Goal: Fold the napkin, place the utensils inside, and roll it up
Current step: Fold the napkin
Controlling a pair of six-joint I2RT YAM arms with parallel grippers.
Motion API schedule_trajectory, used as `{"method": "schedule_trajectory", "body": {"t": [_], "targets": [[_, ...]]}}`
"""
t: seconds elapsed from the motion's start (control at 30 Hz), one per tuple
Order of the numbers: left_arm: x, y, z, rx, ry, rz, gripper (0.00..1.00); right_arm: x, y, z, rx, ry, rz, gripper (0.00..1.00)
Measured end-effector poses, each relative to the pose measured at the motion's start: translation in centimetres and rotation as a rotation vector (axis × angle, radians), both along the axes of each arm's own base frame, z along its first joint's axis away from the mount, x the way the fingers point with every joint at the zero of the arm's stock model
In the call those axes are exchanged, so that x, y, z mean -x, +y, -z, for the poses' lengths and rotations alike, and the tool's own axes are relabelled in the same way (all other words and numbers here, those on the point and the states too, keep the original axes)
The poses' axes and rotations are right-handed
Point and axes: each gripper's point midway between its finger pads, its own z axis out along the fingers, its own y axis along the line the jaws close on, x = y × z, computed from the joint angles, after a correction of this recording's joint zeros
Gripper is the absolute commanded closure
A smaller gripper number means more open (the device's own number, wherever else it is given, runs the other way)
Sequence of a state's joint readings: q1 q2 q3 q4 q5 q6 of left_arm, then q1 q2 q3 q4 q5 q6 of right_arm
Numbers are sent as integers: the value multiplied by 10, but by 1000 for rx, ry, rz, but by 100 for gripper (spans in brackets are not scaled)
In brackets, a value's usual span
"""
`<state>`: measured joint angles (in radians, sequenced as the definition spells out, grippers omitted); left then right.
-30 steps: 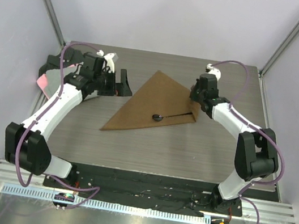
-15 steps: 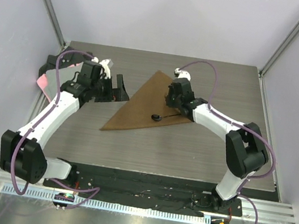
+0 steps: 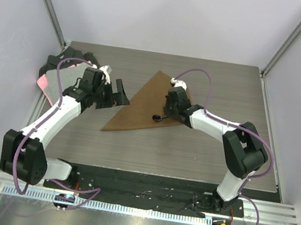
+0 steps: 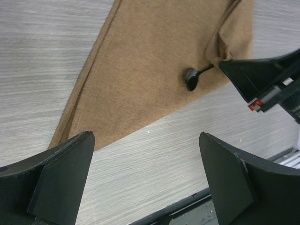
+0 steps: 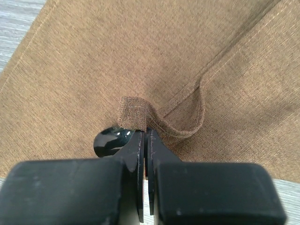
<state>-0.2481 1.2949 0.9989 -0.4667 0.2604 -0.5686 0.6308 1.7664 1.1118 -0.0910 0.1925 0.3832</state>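
My right gripper is to pull the napkin's corner slightly back toward the utensil's rounded head point(image 3: 157, 118) point(image 5: 111, 140) next and then let go of it there, because the head is still uncovered.
The brown napkin point(image 3: 146, 103) lies folded into a triangle on the table, also in the left wrist view point(image 4: 150, 65) and the right wrist view point(image 5: 117, 56). A black utensil point(image 3: 157, 117) lies on it, its rounded head showing point(image 4: 191, 78) point(image 5: 110, 142). My right gripper point(image 3: 170, 105) is shut on the napkin's right corner point(image 5: 136, 115) and has drawn it leftward over the utensil's handle, which is hidden. My left gripper point(image 3: 120, 94) is open and empty, above the table just left of the napkin.
A grey cloth with a pink edge point(image 3: 49, 81) and black cloths point(image 3: 67, 58) lie at the table's left edge. The black base strip point(image 3: 144, 183) runs along the near edge. Grey walls stand on both sides.
My right gripper has moved left across the napkin, pulling its right corner over the utensil's handle. My left gripper has moved slightly down and nearer.
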Motion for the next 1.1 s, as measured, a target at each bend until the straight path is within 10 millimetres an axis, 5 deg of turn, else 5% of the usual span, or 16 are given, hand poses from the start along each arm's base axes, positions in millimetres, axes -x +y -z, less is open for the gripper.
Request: {"method": "schedule_trajectory", "body": {"t": [0.27,0.5,0.63,0.83,0.97,1.1], "targets": [[7,8,32,-12,58,-73,0,13,-1,15,3,32,-2,96],[5,12,41,12,67,-122,0,24,5,23,-10,59,-37,55],[0,23,44,27,66,-169,0,33,13,19,-36,69,-88,40],[-1,38,53,38,90,-233,0,38,21,-25,-117,0,-152,38],[1,43,58,32,98,-262,0,36,24,-56,-158,-74,-171,47],[9,52,64,10,103,-296,0,35,25,-51,-156,-66,-183,49]]}}
